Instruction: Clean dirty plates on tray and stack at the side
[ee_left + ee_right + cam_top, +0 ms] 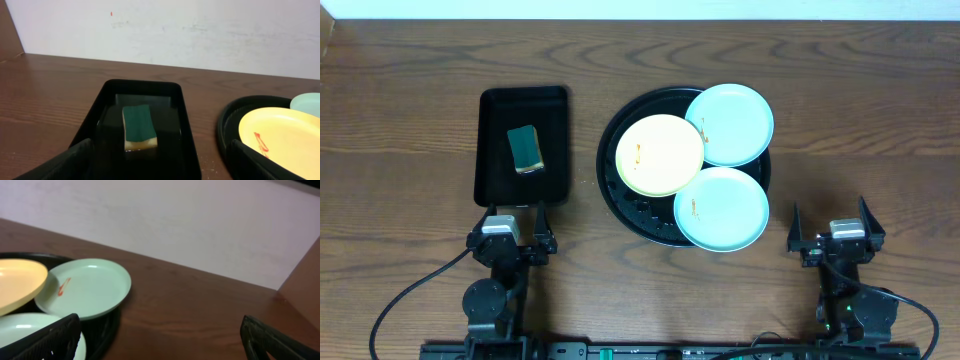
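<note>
The pale yellow plate's rim by the back mint plate (85, 287) is uppermost, so the robot's right gripper will next lift outward, tip downward and go down onto that rim.
Three plates lie overlapping on the round black tray (620, 195): a pale yellow plate (660, 154) on the left, a mint-blue plate (730, 123) at the back right and another mint-blue plate (722, 208) at the front. Each carries a small orange smear. My left gripper (512, 214) stands open near the table's front, just before the rectangular tray, nothing between its fingers. My right gripper (830, 212) is open too, right of the round tray and apart from it. The left wrist view catches the yellow plate (280, 135); the right wrist view catches the back mint plate (85, 287).
A small rectangular black tray (523, 145) sits left of the round one, holding a green-topped sponge (526, 149). The sponge (138, 126) lies straight ahead in the left wrist view. Bare brown wood (860, 120) surrounds both trays; a white wall runs along the far edge.
</note>
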`<state>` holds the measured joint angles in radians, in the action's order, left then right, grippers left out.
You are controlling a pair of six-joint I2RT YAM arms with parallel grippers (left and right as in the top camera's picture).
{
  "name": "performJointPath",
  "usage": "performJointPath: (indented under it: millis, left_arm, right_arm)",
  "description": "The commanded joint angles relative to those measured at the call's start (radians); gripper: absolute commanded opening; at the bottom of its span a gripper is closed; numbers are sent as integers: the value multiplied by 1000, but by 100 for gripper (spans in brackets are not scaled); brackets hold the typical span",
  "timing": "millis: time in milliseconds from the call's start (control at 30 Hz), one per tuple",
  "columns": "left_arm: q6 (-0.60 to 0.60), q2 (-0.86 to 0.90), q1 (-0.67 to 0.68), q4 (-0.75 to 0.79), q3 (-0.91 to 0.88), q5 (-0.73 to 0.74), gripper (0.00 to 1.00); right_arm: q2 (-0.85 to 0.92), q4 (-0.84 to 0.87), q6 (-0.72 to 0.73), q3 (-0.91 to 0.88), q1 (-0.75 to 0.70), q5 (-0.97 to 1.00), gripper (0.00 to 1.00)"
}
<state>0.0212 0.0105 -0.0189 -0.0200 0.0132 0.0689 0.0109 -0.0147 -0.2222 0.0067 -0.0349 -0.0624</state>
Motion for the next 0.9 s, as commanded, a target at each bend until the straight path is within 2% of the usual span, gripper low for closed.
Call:
performJointPath:
  millis: [0,167,233,333,400,533,667,767,867]
  left_arm:
    - [-18,-6,-4,-43,-9,31,84]
    - [-18,-6,-4,-43,-9,31,84]
    - [-18,-6,-4,-43,-9,31,84]
    - [-18,-6,-4,-43,-9,31,84]
    - [-18,-6,-4,-43,-9,31,84]
    - [-18,-6,-4,-43,-9,31,84]
    - [-18,-6,-4,-43,-9,30,84]
    - [-18,-6,-4,-43,-9,31,84]
    - [-18,-6,-4,-43,-9,30,84]
  right_arm:
    - [-6,-11,-10,-1,10,-57,99]
    - [-6,57,5,7,10,-304,99]
    - [-3,31,82,48,9,-273,99]
    - [43,-73,98,161,9,-267,99]
    - [120,-131,98,265,9,-267,99]
    - [390,-262,98,550,9,-288,99]
    - [741,-603,97,959,10,-325,99]
    - [1032,-952,95,1312,10,-324,99]
    - [1251,-1145,95,1563,10,-342,99]
